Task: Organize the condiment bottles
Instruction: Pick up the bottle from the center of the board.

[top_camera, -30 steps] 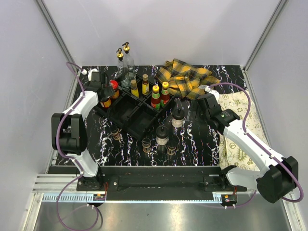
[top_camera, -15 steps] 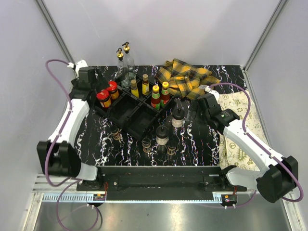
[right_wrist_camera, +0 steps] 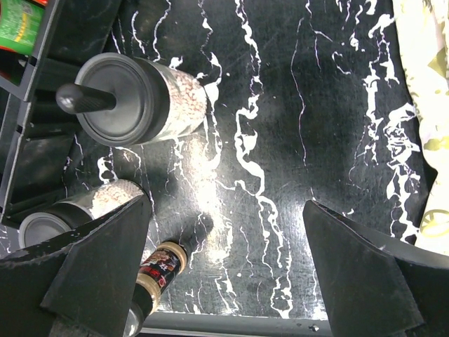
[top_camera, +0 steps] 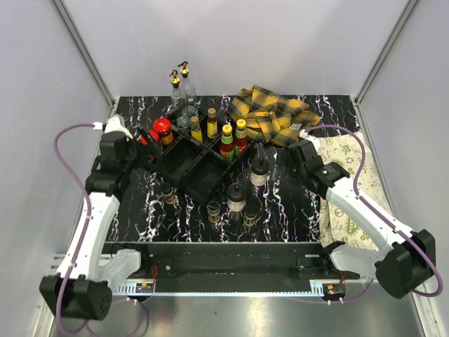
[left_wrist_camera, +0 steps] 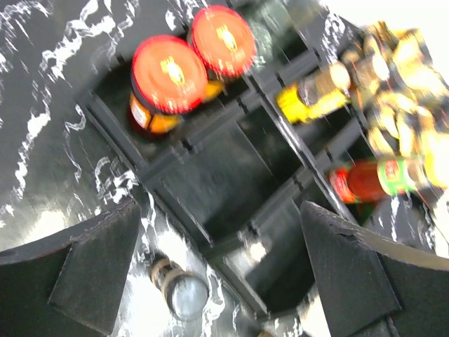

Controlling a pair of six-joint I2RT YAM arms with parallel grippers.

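Note:
The small jar stands below, back and right in the top view, so my left gripper should lower back onto its dark cap.
Two red-lidded amber jars (left_wrist_camera: 168, 74) stand in the far left compartment of the black divided tray (top_camera: 184, 167). Yellow-capped sauce bottles (top_camera: 226, 140) stand in its back compartments. Two clear gold-spouted bottles (top_camera: 180, 83) stand in the tray's back corner. Two black-capped shakers (top_camera: 259, 170) and three small spice bottles (top_camera: 213, 210) stand on the table in front of it. My left gripper (top_camera: 137, 149) is open and empty, hovering at the tray's left edge (left_wrist_camera: 221, 267). My right gripper (top_camera: 284, 165) is open and empty, beside the shakers (right_wrist_camera: 224, 260).
A yellow plaid cloth (top_camera: 270, 112) lies at the back right. A pale patterned cloth (top_camera: 351, 189) covers the right side. A small spice bottle (right_wrist_camera: 158, 270) stands by my right gripper's left finger. The table's near edge (right_wrist_camera: 231, 324) is close.
My left gripper has moved away from the red-lidded jars, which stand in the tray, and toward the near left. The right arm has barely moved.

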